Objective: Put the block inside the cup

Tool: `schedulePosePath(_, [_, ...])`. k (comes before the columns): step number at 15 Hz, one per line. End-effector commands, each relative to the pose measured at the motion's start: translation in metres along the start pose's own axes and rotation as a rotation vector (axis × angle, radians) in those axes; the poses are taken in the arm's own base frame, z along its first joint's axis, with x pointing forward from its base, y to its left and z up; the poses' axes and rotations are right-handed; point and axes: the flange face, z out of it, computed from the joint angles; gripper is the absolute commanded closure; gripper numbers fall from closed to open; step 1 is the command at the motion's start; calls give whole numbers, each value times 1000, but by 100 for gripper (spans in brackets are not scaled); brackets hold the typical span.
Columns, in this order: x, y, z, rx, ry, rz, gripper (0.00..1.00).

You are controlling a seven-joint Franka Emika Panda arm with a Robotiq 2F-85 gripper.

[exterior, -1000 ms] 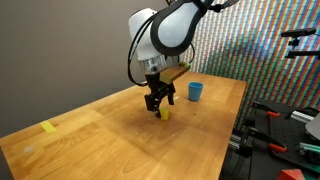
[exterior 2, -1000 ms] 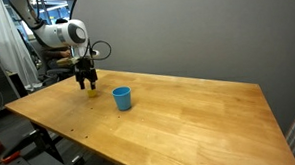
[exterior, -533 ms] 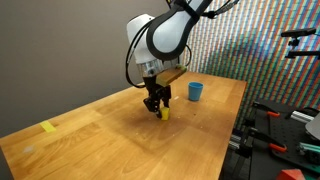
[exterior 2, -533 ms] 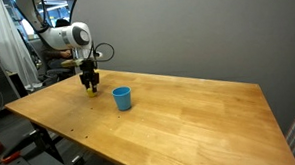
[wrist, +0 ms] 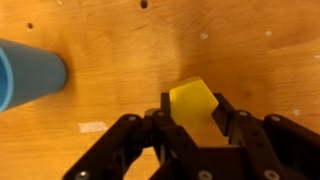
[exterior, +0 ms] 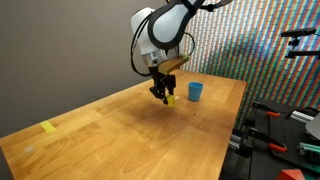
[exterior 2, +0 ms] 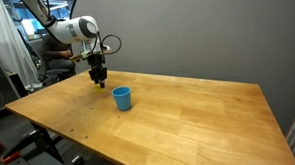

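My gripper rises and carries the yellow block [exterior: 170,98] over the blue cup's opening [exterior: 195,84] to release it next, since the block still hangs low beside the cup.
The small yellow block [wrist: 192,104] sits between the black fingers of my gripper [wrist: 192,118], which is shut on it. In both exterior views the gripper [exterior: 164,94] [exterior 2: 99,80] hangs above the wooden table with the yellow block [exterior: 170,98] at its tips, lifted off the surface. The blue cup [exterior: 195,91] [exterior 2: 121,98] stands upright on the table a short way from the gripper. In the wrist view the blue cup [wrist: 30,72] lies at the left edge, well apart from the block.
A flat yellow tape-like piece [exterior: 48,127] lies near one end of the wooden table [exterior: 120,140]. Black equipment and tools [exterior: 275,130] stand beyond the table's edge. A patterned wall [exterior: 250,45] rises behind the cup.
The gripper has shut on the block and risen from the table, carrying it toward the cup.
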Motion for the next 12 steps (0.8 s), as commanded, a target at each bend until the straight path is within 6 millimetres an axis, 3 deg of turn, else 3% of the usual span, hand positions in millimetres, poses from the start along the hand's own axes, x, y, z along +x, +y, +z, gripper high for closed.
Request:
schedulePosePath(1, [2,66,-50,-103,31,141,80])
schedulePosePath(5, [2,125,-77,-187,-2,277,80])
schedulePosePath(9, [-6,156,-61,-180,-110,372,80])
schedulePosePath(12, [-6,161,-38,-157,-156,399,80])
